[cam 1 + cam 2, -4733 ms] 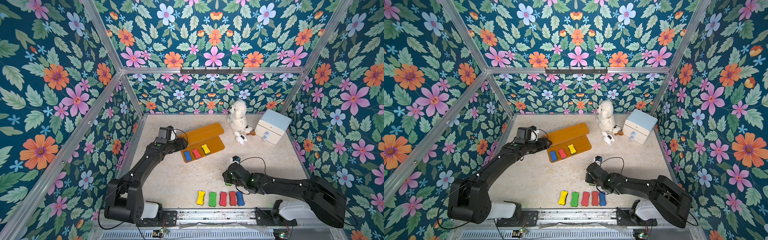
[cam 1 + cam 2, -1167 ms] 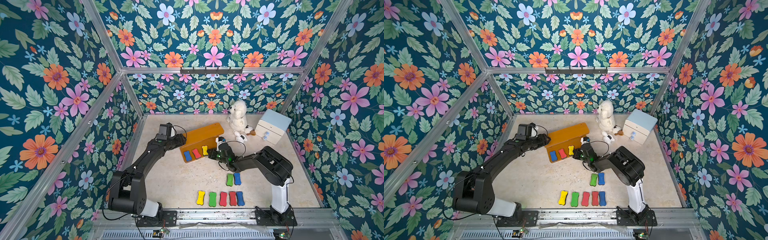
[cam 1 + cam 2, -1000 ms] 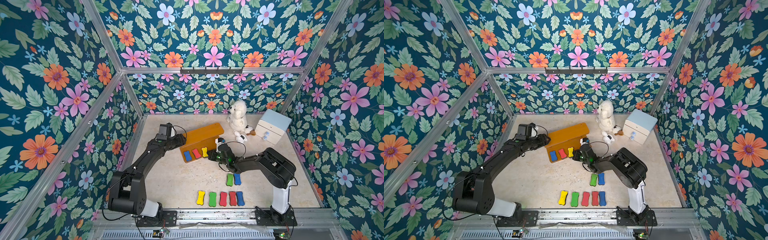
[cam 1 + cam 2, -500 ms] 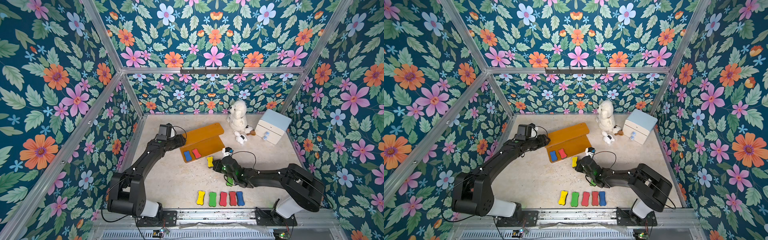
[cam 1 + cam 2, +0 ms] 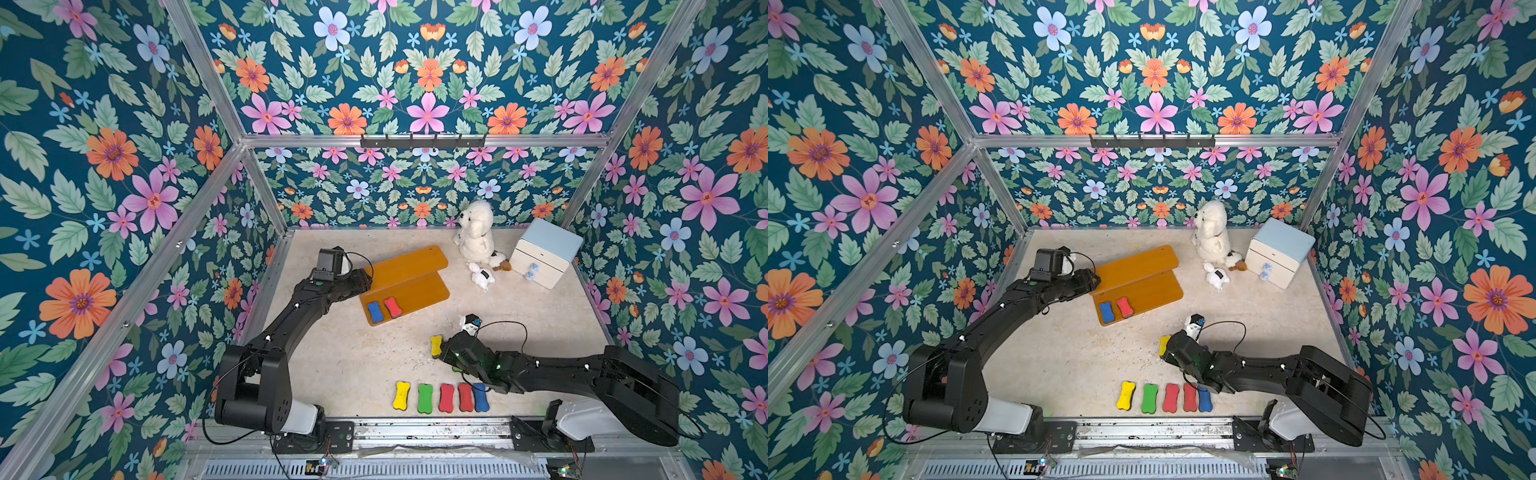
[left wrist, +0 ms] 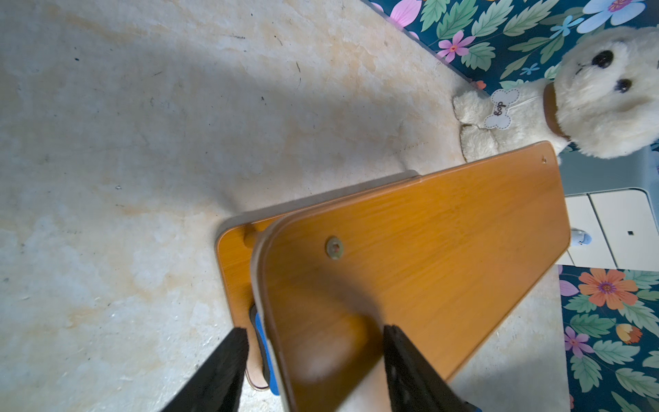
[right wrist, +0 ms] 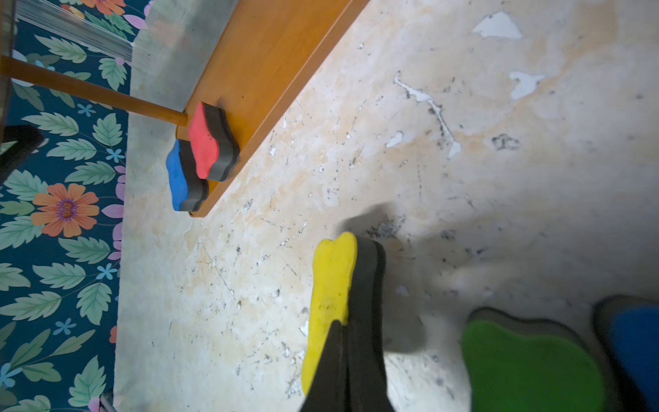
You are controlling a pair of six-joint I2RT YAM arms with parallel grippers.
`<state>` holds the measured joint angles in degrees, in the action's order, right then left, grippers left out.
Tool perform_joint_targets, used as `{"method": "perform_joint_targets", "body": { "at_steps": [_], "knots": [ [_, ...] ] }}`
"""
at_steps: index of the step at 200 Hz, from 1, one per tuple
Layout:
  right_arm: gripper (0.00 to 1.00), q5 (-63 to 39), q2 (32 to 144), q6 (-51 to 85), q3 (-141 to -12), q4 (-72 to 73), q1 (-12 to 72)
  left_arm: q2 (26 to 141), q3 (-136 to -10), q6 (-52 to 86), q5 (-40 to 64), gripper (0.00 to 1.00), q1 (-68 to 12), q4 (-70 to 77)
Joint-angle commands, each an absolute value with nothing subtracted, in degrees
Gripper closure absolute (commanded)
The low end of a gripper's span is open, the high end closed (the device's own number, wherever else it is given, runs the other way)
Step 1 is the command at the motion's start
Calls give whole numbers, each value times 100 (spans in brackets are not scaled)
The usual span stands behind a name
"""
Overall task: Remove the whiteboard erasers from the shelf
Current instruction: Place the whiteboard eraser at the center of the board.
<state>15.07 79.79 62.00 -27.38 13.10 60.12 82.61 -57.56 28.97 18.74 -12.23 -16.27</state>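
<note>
My right gripper moves back and down next to release the yellow eraser (image 7: 331, 285) on the bare tabletop beside the green eraser, which lies below and back of it.
The orange-brown shelf (image 5: 415, 266) (image 5: 1142, 266) lies at the back of the table, with a blue whiteboard eraser (image 5: 375, 312) and a red one (image 5: 392, 306) on its lower tier. My right gripper (image 5: 439, 351) (image 7: 344, 328) is shut on a yellow eraser (image 7: 331, 285) and holds it yellow face up just over the table, in front of the shelf. A green eraser (image 7: 527, 364) and a blue one (image 7: 634, 342) lie beside it. My left gripper (image 5: 365, 282) (image 6: 315, 330) stands open, one finger on either side of the upper tier's left end (image 6: 445, 249).
Several erasers lie in a row near the front edge, from yellow (image 5: 401, 395) to blue (image 5: 481, 397). A white plush dog (image 5: 476, 235), a small plush toy (image 5: 482, 277) and a white-and-blue drawer box (image 5: 544, 257) stand at the back right. Floral walls enclose the table.
My right gripper has lifted the yellow eraser off the shelf's lower tier and carried it toward the front of the table. The left arm has stayed put.
</note>
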Motion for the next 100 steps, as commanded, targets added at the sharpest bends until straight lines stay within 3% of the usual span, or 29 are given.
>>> {"method": "perform_joint_targets", "body": {
  "at_steps": [1,100],
  "knots": [
    [98,1621,7878,6386,-2691,981,6080,8234,-5741,2821,1821,35,-1230,-1705],
    [94,1522,7545,6439,-2417,660,6170,8262,-5739,2830,1839,35,-1226,-1688]
  ]
}}
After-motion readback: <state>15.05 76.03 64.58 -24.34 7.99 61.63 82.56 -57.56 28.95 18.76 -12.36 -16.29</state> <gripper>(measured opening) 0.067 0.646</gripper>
